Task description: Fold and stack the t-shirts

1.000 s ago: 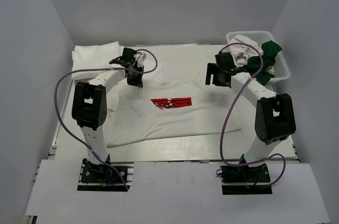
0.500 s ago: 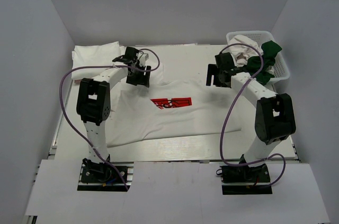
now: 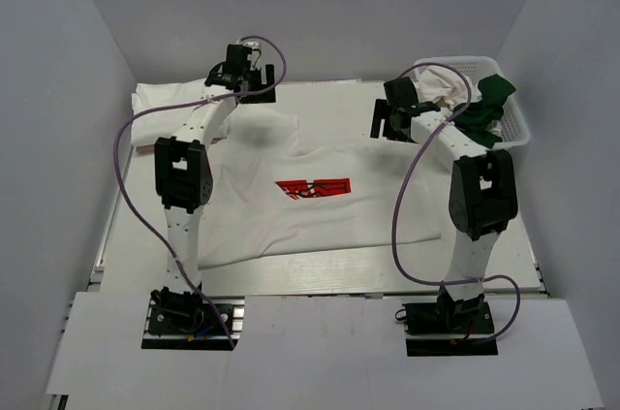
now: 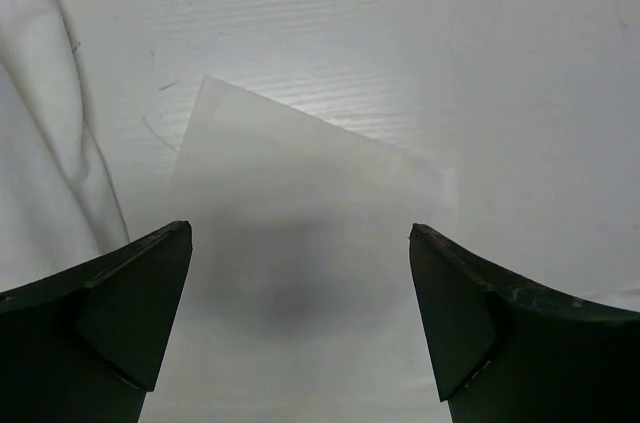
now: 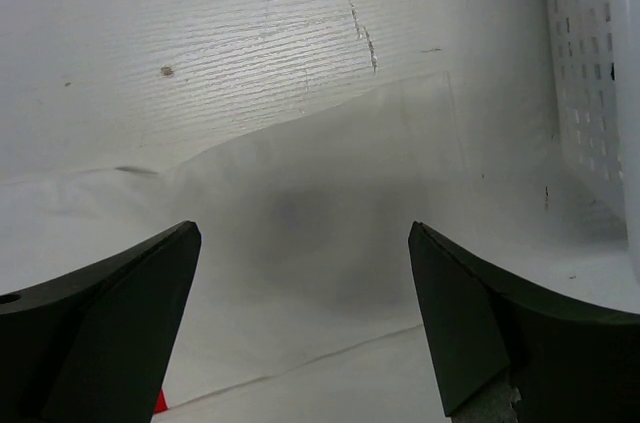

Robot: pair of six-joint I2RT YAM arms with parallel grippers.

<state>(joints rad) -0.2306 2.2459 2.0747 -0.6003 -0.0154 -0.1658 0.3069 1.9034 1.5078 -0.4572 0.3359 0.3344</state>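
My left gripper is open, and the end of the shirt's far sleeve [image 4: 322, 129] lies flat below and just outward of its fingers. It will lower outward onto that sleeve end next and close.
A white t-shirt with a wide red rectangular print [image 3: 312, 189] lies spread flat, front up, in the middle of the table. My left gripper [image 3: 256, 92] hangs open above its left sleeve [image 4: 300, 193], holding nothing. My right gripper [image 3: 386, 125] is open over the right sleeve [image 5: 350, 183], also holding nothing. A folded white t-shirt [image 3: 170, 100] lies at the back left, and its edge [image 4: 40, 153] shows in the left wrist view. More t-shirts, white [image 3: 441, 85] and dark green [image 3: 489, 105], are heaped in the basket.
The white lattice basket [image 3: 518, 129] stands at the back right corner, and its wall [image 5: 590, 63] is close to the right of my right gripper. Grey walls close in the table on three sides. Purple cables loop off both arms.
My left gripper opened, let go of the shirt's left shoulder and rose toward the back. The left sleeve now lies spread out. My right arm shifted slightly back, still open.
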